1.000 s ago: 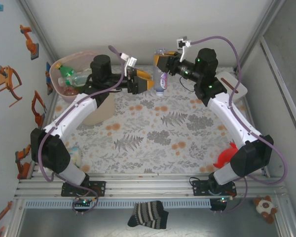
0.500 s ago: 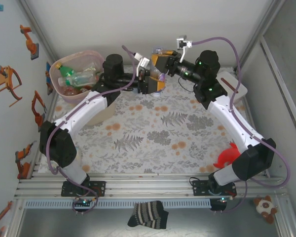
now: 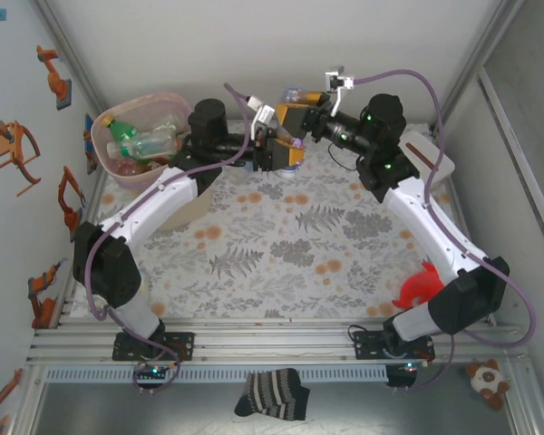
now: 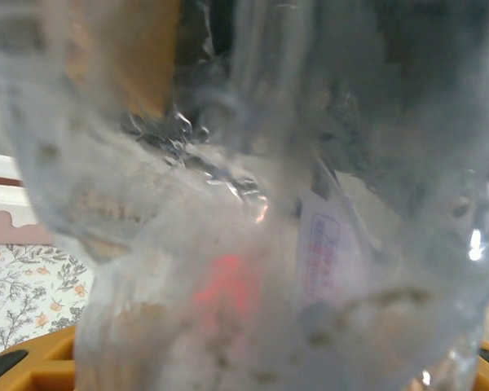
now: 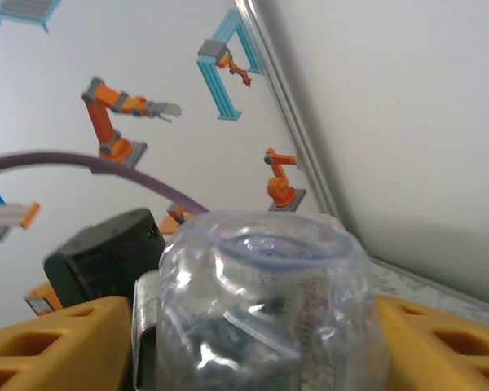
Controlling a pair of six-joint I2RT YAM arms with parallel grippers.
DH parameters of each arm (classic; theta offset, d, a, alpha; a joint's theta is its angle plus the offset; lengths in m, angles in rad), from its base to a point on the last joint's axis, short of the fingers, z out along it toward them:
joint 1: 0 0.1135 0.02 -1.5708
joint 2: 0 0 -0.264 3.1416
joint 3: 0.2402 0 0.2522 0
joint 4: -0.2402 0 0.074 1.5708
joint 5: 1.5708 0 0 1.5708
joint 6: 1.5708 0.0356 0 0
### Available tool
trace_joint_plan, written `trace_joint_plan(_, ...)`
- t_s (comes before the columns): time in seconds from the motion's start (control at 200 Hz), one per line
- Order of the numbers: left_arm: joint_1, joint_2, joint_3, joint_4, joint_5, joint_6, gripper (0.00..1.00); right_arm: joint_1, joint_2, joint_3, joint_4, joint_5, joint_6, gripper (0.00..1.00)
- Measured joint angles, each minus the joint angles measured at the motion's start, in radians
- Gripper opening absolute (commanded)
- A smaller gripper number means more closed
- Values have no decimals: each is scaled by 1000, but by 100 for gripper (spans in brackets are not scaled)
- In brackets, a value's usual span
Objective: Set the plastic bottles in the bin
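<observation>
The left gripper carries the bottle sideways away from the other gripper, over the bin's open top, next. It then releases it, as the bin already holds other bottles.
A clear crushed plastic bottle hangs in the air at the back centre, between both grippers. My left gripper reaches in from the left and is shut on the bottle, which blurs most of the left wrist view above an orange finger. My right gripper stands open around the bottle's end, with its fingers apart on either side. The pale pink bin stands at the back left and holds several bottles.
A white box sits at the back right under the right arm. A red object lies near the right arm's base. A striped sock and a small plush toy lie below the table's front rail.
The left arm moved a little to the right, up to the bottle, and closed on it. The right gripper, shut on the bottle before, has opened.
</observation>
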Motion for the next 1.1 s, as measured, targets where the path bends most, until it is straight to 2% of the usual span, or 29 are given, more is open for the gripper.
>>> trace_joint_plan(0.215,39,-11,0,-74,-11,47,46,4,-69,-14,-103,83,-77,88)
trace_joint_plan(0.451,205,-102,21,-303,-119,154,45,4,-162,-14,-230,178,-185,88)
trace_joint_plan(0.616,352,-192,107,-513,-238,269,47,4,-167,-14,-274,202,-215,88)
trace_joint_plan(0.801,491,-250,251,-787,-377,466,47,4,-155,-14,-299,202,-225,88)
trace_joint_plan(0.956,538,-240,320,-963,-549,632,45,4,-143,-12,-312,201,-229,88)
trace_joint_plan(1.102,571,-188,338,-1028,-695,748,44,4,-113,12,-315,198,-227,88)
